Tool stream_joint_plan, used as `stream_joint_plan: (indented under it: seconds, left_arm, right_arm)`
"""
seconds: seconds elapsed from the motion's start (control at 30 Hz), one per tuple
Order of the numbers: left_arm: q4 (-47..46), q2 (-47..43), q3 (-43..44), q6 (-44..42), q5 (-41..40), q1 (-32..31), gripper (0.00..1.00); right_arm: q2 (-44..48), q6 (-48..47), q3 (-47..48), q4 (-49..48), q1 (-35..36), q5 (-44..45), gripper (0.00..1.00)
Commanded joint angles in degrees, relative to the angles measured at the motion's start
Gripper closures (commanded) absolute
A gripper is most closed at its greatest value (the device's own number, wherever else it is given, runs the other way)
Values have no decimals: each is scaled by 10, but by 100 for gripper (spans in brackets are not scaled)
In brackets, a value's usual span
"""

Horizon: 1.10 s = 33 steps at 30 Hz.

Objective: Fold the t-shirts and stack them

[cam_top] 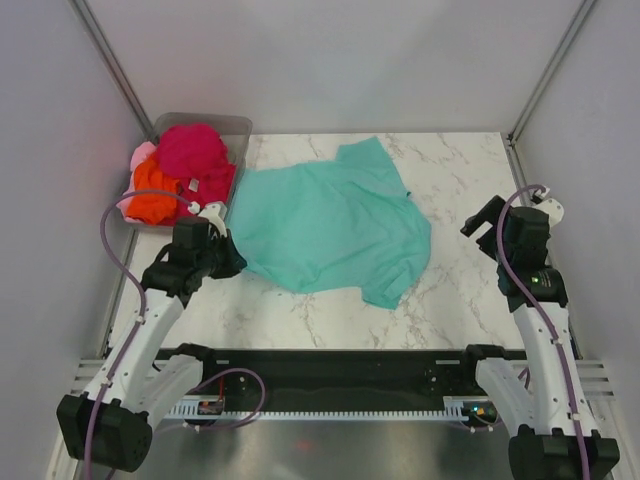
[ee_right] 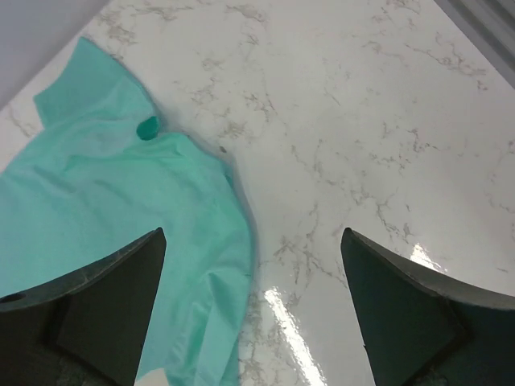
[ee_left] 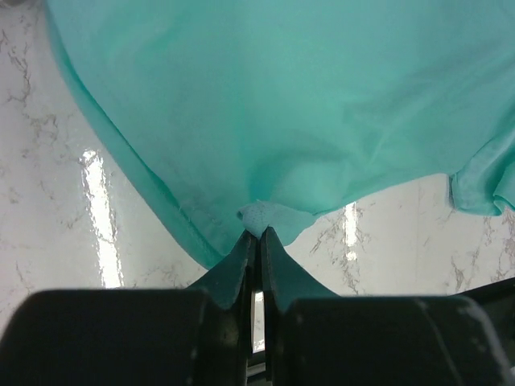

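My left gripper holds the t-shirt's opposite corner, so my right gripper should next go down, back and left in the top view onto the near sleeve's hem.
A teal-turquoise t-shirt lies spread on the marble table. My left gripper is shut on its near left edge; in the left wrist view the shirt bunches into the closed fingertips of the gripper. My right gripper is open and empty, right of the shirt; in the right wrist view the gripper hangs over the shirt's right edge. The magenta-red, orange and light pink t-shirts lie heaped at the back left.
A clear plastic bin holds the heap of shirts at the table's back left corner. White walls with metal posts close in the sides and back. A black rail runs along the near edge between the arm bases.
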<state>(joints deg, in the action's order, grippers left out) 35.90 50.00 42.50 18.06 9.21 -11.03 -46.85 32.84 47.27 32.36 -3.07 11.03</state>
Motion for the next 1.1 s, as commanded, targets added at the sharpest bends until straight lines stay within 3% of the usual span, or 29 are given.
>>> stream_joint_plan:
  seconds: [0.0,0.13,0.2,0.4,0.5,0.57,1.07]
  left_arm:
    - [2,4,22,25,-18,-6,92]
    - [-1,6,21,23,-3,-8,92]
    - [-2,11,21,23,-2,-7,92]
    - [-3,19,21,25,10,-9,92]
    - [-3,20,21,25,11,-10,92]
    - [-2,23,22,25,12,-11,92]
    - [-3,17,21,26,11,-17,92]
  right_arm:
    - [16,22,18,16,1,-49,2]
    - [-5,20,-16,-16,10,-153,6]
    - [-17,29,-29,-24,26,-160,11]
    - [-66,121,-113,-70,271,-63,17]
    - [-151,157,-113,-79,431,5,22]
    - [-192,178,-97,-78,472,42,23]
    - [-284,173,-63,-55,487,99,36]
